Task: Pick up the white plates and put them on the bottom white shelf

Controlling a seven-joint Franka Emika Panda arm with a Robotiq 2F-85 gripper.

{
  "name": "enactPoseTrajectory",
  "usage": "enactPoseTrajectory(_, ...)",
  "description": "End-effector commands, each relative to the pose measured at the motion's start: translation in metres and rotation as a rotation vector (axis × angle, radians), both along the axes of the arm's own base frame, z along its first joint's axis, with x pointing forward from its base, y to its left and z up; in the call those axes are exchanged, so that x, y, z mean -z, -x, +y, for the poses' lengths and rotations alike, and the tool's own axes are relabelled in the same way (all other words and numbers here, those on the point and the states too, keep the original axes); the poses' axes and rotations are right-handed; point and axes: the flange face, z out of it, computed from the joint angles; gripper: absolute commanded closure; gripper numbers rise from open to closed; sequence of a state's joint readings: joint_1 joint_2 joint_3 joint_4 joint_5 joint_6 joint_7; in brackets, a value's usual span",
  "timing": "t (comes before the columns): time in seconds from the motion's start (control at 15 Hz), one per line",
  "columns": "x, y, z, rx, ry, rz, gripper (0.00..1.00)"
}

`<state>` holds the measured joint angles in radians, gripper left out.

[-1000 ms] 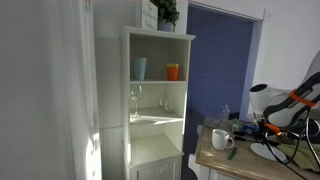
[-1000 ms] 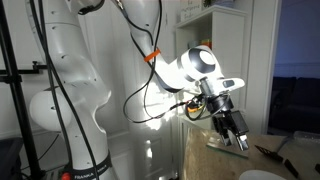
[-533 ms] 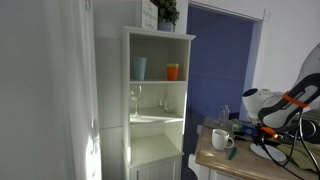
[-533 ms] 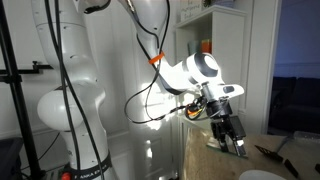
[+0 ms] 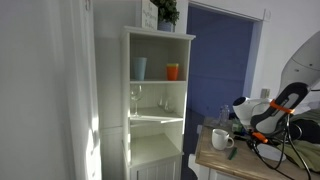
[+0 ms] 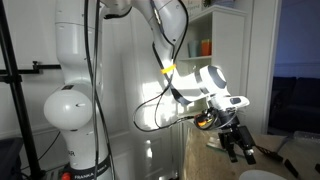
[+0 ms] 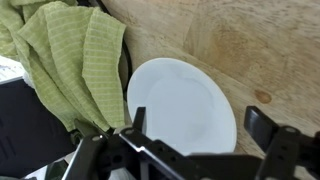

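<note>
My gripper's open fingers already straddle the white plate's rim, on the right in the wrist view, so my gripper moves down onto that rim next and closes.
In the wrist view a round white plate lies flat on the wooden table, directly below my gripper. The jaws are open and empty, one finger over the plate's left edge, the other past its right edge. In the exterior views the gripper hangs low over the table. A white plate rim shows at the bottom edge. The bottom white shelf is the lowest open compartment of the tall white unit and holds no plate that I can see.
A crumpled green cloth lies against the plate's left side. A white mug stands on the table near the shelf unit. Wine glasses and blue and orange cups fill the upper shelves. Cables trail beside the arm.
The arm has swung lower over the table, carrying the open gripper down towards the tabletop. The jaws have stayed open and empty.
</note>
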<state>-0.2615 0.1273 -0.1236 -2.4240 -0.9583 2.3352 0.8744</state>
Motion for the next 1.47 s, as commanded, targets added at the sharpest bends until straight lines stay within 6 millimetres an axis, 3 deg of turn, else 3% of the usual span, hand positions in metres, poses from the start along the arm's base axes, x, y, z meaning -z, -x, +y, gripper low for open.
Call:
enactPoseTrajectory(0.0, 0.021, -0.019, -0.004, 0.006, 0.056, 0.020, 0.00)
enactPoseTrajectory(0.47, 0.045, -0.042, -0.014, 0.013, 0.088, 0.034, 0.00)
enactPoseTrajectory(1.0, 0.061, -0.051, -0.035, 0.035, 0.121, 0.084, 0.00)
enactPoseTrajectory(1.07, 0.063, -0.052, -0.037, 0.036, 0.120, 0.088, 0.06)
enactPoseTrajectory(1.13, 0.065, -0.053, -0.038, 0.037, 0.120, 0.089, 0.26)
enactPoseTrajectory(1.4, 0.069, -0.056, -0.037, 0.028, 0.112, 0.088, 0.56)
